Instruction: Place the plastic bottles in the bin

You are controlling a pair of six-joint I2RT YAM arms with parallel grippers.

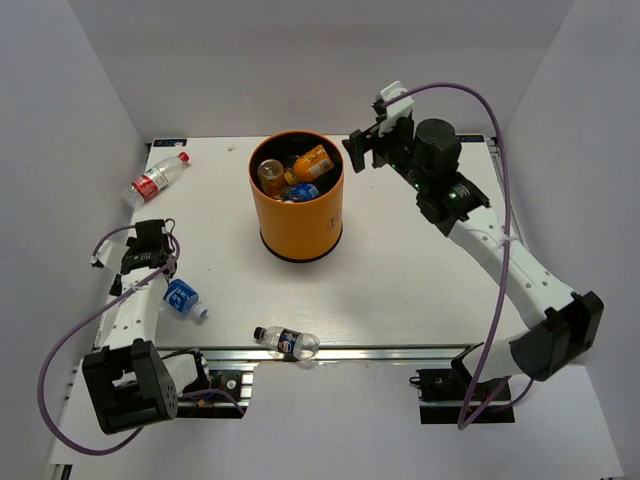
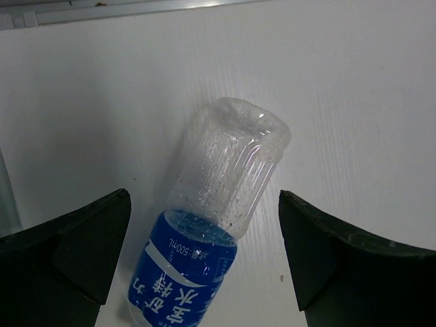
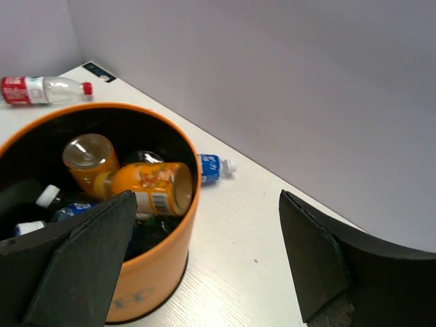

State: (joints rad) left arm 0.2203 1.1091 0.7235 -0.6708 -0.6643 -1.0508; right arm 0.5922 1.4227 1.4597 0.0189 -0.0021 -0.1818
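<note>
The blue-labelled clear bottle [image 1: 183, 298] is below my left gripper, between its spread fingers. Next, the gripper will lower them around the edge of the bottle's label, by the clear half, and close.
The orange bin [image 1: 296, 225] stands mid-table and holds several plastic bottles, among them two orange ones [image 3: 146, 187]. My right gripper [image 1: 366, 150] hovers open beside the bin's [image 3: 157, 272] far right rim, nothing between its fingers [image 3: 204, 204]. A blue-labelled clear bottle [image 1: 183, 298] lies on the table at the left. My left gripper [image 1: 160, 270] is open just above it, and the bottle [image 2: 204, 231] lies between the spread fingers [image 2: 204, 197] without touching either. A red-labelled bottle [image 1: 155, 180] lies at the far left. A dark-labelled bottle [image 1: 286, 341] lies at the front edge.
White walls close in the table on the left, back and right. Purple cables loop from both arms. A blue-labelled bottle [image 3: 214, 167] shows on the table beyond the bin in the right wrist view. The metal rail [image 1: 340, 352] runs along the table's front edge.
</note>
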